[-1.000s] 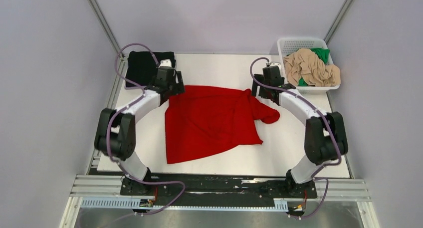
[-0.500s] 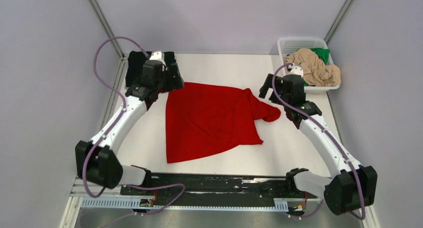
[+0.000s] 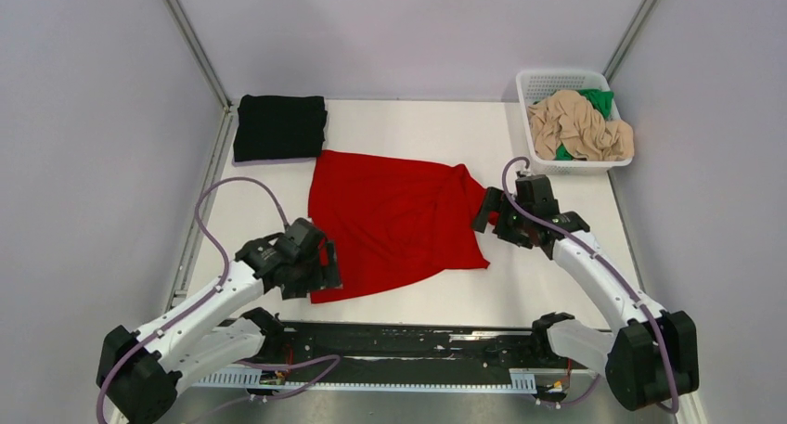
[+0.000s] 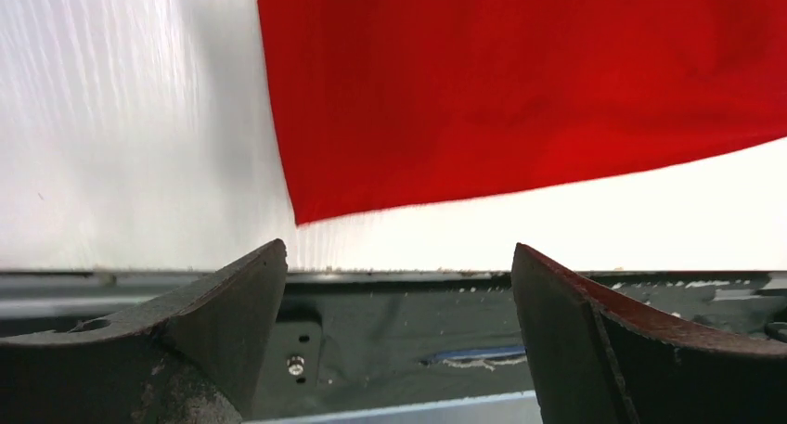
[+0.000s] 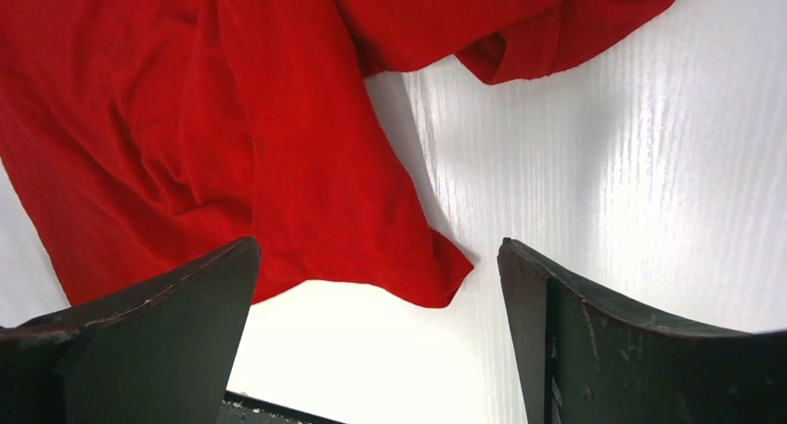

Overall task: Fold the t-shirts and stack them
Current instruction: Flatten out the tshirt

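Note:
The cloth below my left gripper lies flat and smooth. My left gripper will move its open fingers down onto the hem at the red t-shirt's near corner.
The red t-shirt lies spread on the white table, partly crumpled at its right side. My left gripper is open and empty, just off the shirt's near left corner. In the left wrist view that corner lies ahead of the open left gripper. My right gripper is open and empty over the shirt's right edge. The right wrist view shows the red cloth and its hem corner between the open right gripper. The black t-shirt lies folded at the back left.
A white lattice basket at the back right corner holds the beige t-shirt and the green t-shirt. A black and metal rail runs along the table's near edge. Grey walls close in left, right and back.
Both arms have pulled back from the shirt's far corners. The left gripper has come to the near left corner, the right to the right edge. The shirt lies as before.

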You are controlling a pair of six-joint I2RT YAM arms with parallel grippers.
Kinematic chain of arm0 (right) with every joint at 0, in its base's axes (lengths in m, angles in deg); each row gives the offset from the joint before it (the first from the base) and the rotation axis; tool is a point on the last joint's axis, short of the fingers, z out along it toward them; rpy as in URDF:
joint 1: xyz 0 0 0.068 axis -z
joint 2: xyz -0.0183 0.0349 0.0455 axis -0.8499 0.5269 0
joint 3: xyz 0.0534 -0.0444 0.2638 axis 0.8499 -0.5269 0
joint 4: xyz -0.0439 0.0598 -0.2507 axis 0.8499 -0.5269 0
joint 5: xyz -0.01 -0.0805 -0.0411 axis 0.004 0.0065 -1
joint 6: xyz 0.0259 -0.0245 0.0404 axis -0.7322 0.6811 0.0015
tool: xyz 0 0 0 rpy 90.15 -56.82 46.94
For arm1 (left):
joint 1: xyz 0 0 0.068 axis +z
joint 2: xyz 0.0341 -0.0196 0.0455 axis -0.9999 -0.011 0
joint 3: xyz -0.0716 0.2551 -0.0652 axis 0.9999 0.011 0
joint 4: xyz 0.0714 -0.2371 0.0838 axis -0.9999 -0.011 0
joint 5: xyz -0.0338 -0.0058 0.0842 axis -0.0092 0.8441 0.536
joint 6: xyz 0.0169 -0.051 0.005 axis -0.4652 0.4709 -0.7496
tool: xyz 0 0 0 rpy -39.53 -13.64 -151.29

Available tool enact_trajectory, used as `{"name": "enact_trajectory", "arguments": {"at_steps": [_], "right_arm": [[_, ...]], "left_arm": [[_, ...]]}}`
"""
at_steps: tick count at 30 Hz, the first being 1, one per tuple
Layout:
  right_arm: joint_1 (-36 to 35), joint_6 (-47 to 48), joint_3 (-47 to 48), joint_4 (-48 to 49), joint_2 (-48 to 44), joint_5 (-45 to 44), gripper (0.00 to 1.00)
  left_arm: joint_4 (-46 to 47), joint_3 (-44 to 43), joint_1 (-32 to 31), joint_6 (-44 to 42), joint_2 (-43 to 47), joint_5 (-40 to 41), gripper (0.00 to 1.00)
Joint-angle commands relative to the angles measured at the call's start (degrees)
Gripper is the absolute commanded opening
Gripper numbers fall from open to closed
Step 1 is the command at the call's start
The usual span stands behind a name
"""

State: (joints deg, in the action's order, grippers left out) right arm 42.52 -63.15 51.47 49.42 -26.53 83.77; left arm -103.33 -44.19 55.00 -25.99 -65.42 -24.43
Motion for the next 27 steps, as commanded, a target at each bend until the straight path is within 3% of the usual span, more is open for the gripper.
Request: {"name": "enact_trajectory", "arguments": {"at_steps": [1,8,15,21,23,25,27], "right_arm": [[-0.25,-2.1,-0.01,0.48,3.8,2.55,1.0],[-0.29,-1.31,0.07,1.86,5.13,2.23,1.0],[-0.27,-1.93,-0.69,1.92,3.32,0.46,1.0],[-0.28,-2.19,-0.54,1.31,3.7,0.46,1.0],[-0.23,-2.82,-0.45,-0.09,3.78,0.64,0.98],[-0.35,-3.23,-0.73,-2.18,3.85,1.69,0.96],[-0.98,-3.64,-1.41,-3.85,3.96,1.59,0.92]], "left_arm": [[-2.95,2.13,-4.09,14.14,-0.26,3.51,0.96],[10.81,9.07,-4.24,16.59,-1.9,8.17,0.81],[14.74,10.36,-4.23,18.85,-4.76,12.63,0.63],[20.13,9.94,-4.22,16.35,-10.15,10.05,0.35],[19.4,8.67,-4.24,15.21,-11.32,9.89,0.22],[18.23,7.71,-4.26,14.5,-11.39,9.87,0.01],[17.93,7.15,-4.22,14.0,-10.61,9.85,0.0]]}}
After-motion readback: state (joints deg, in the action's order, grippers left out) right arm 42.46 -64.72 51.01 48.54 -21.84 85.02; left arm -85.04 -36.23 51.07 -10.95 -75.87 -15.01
